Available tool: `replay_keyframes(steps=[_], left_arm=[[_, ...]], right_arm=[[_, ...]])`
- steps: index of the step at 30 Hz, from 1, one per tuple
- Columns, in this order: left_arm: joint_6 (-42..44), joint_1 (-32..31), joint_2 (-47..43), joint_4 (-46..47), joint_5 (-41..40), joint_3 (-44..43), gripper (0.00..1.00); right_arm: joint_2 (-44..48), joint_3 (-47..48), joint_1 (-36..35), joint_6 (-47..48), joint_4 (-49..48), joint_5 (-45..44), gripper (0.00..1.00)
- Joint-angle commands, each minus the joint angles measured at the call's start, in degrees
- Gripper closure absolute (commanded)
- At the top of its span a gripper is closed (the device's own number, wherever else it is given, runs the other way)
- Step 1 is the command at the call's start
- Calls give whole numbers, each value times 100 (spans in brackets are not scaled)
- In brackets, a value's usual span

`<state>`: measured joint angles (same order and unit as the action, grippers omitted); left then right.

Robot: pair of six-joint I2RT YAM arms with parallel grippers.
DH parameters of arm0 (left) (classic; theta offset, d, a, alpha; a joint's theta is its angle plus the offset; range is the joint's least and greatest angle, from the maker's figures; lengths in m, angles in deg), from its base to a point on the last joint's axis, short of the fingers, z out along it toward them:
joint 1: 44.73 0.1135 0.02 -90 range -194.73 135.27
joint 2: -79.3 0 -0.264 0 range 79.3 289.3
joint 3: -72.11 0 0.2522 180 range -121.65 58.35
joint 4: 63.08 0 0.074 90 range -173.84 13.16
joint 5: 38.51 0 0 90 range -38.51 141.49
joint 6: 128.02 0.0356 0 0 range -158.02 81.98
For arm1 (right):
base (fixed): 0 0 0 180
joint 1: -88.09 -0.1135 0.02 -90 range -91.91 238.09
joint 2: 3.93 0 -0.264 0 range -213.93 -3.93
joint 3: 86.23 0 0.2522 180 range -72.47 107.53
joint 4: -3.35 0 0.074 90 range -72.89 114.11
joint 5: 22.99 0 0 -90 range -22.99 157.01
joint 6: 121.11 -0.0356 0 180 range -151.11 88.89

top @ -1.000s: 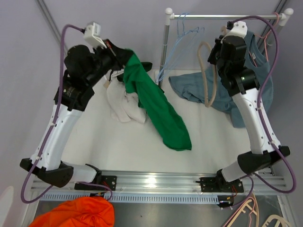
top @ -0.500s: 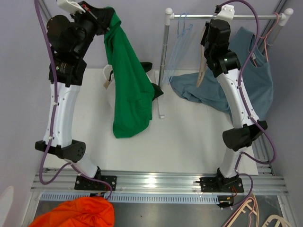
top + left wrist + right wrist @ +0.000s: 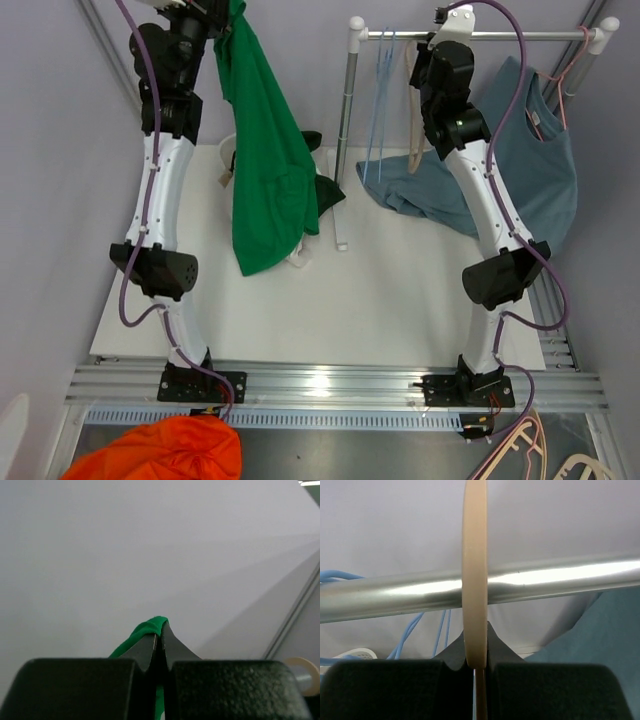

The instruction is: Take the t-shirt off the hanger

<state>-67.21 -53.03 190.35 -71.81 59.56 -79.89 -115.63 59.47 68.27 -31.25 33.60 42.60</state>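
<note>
My right gripper will next ease down and along the rack's metal bar toward the light blue hangers and then open, since the hook of the beige hanger already lies over the bar.
My left gripper is raised high at the back left and shut on the green t-shirt, which hangs down to the table; a fold of it shows between my fingers in the left wrist view. My right gripper is shut on a beige hanger, its hook over the metal rail of the rack. The hanger's arm hangs below the rail. A blue-grey t-shirt hangs on another hanger at the rack's right end.
Light blue wire hangers hang on the rail's left part beside the rack post. A white garment and a dark item lie behind the green shirt. An orange cloth and spare hangers lie below the table's near edge.
My left gripper has risen from above the table to high at the back left, lifting the green t-shirt so it hangs. My right gripper has carried the beige hanger up to the rail.
</note>
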Motion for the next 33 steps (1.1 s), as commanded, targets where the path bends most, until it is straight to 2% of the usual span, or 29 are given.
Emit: replay_keyframes(steps=[1, 3, 5, 7, 8, 10, 11, 13, 14, 19, 25, 26, 27, 28, 29, 30, 31, 33], left_arm=[[-210, 196, 469, 474, -147, -230, 99], [-280, 214, 593, 218, -253, -108, 99], [-376, 240, 620, -36, -411, 471, 99], [-919, 267, 690, -789, -605, 683, 99], [-1165, 345, 769, -1551, -518, 710, 99], [-1860, 372, 735, -1839, -202, 1112, 99], [-2019, 381, 674, -1779, -36, 1880, 99], [-2266, 373, 506, -1227, 387, 2369, 99], [-2293, 338, 471, -1103, 431, 2876, 99], [-2258, 311, 480, -1119, 475, 3469, 99], [-2205, 293, 523, -1242, 520, 3716, 99], [-2179, 293, 550, -1303, 580, 3725, 85], [-2074, 293, 567, -1330, 668, 3664, 66], [-2021, 293, 585, -1382, 704, 3585, 45], [-1986, 285, 611, -1679, 678, 3506, 9], [-1881, 267, 585, -1734, 617, 3418, 1], [-1810, 258, 542, -1708, 616, 3417, 1], [-1687, 223, 313, -1673, 459, 3487, 1]], right_arm=[[-36, 183, -23, 111, -630, 347, 100], [-71, 166, -23, 50, -603, 436, 100], [-62, 43, -23, 41, -603, 611, 100], [-10, -167, -31, 41, -664, 691, 100], [8, -229, -31, 41, -691, 735, 100], [25, -318, -31, -82, -674, 805, 100], [34, -353, -31, -100, -639, 858, 100], [43, -371, -40, -118, -569, 964, 100], [60, -388, -40, -126, -542, 990, 100], [201, -660, -40, -188, -612, 1226, 100], [254, -679, -128, -276, -560, 1368, 100], [254, -678, -137, -258, -551, 1359, 99], [271, -678, -154, -258, -542, 1333, 94], [280, -678, -154, -250, -524, 1316, 76], [289, -670, -154, -232, -507, 1237, 67], [298, -670, -154, -223, -489, 1184, 60], [333, -626, -154, -214, -419, 1131, 50], [377, -591, -119, -223, -340, 1113, 46]])
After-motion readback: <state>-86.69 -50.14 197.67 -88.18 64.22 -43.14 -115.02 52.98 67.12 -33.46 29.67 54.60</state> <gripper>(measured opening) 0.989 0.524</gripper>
